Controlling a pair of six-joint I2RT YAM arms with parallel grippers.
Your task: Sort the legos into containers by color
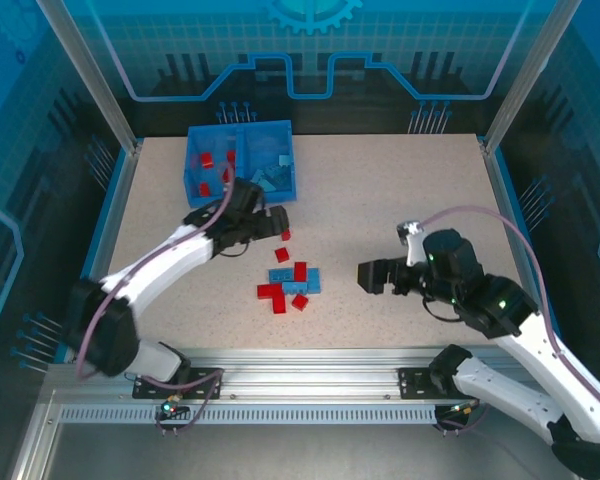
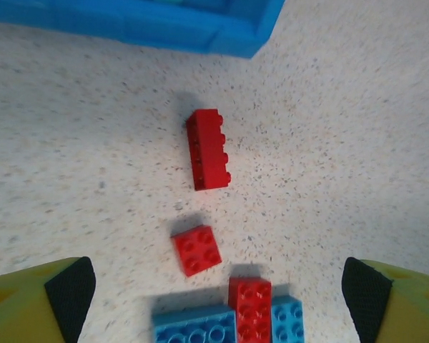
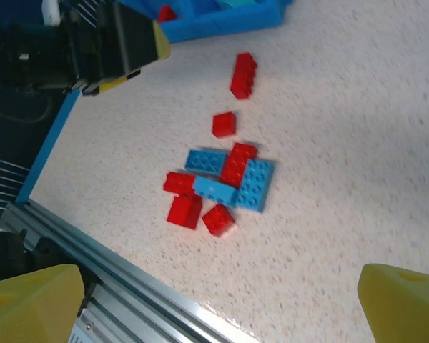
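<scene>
My left gripper is above the long red lego, which lies on the tabletop. It will move down next until its open fingers are around the lego's long sides.
The legos lie mid-table: a cluster of red and light blue bricks [image 1: 290, 285], and two red ones apart from it, toward the bin [image 1: 282, 254]. The blue bin [image 1: 238, 129] stands at the back left, with red bricks in its left container and light blue ones in its right. My left gripper [image 1: 277, 224] hovers open between bin and cluster, nothing between its fingers. Below it lie a long red brick [image 2: 209, 148] and a small square red brick [image 2: 196, 250]. My right gripper [image 1: 368, 275] stands open and empty to the right of the cluster [image 3: 222, 186].
A metal rail [image 1: 300, 360] runs along the table's near edge, close below the cluster. Blue raised borders [image 1: 110, 215] line the table's sides. The bin's corner [image 2: 243, 32] sits just beyond the long red brick. Bare tabletop [image 1: 420, 190] stretches across the right half.
</scene>
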